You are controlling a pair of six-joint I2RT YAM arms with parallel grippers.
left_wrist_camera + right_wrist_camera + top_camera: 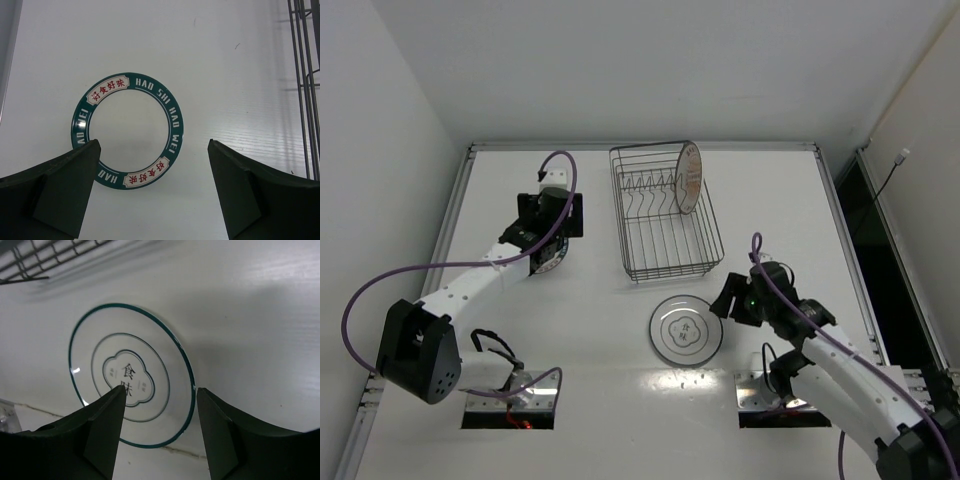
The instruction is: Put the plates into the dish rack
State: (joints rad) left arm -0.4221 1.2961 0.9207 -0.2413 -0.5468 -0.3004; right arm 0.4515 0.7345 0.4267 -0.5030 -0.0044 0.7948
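My right gripper will next go down and slightly back onto the closest rim of the grey-ringed plate, because that plate is lying flat on the tabletop below.
The black wire dish rack stands at the table's back centre. An orange-patterned plate stands upright in its tines at the far right end. A grey-ringed plate with a centre motif lies flat in front of the rack; my right gripper hovers open over its right side, its jaws straddling the plate's rim. A dark green-rimmed plate lies flat left of the rack, mostly hidden under my left gripper in the top view. The left gripper is open and empty above it.
The rack's wires show at the right edge of the left wrist view and at the top left of the right wrist view. Two cut-outs with cables sit at the near edge. White walls enclose the table.
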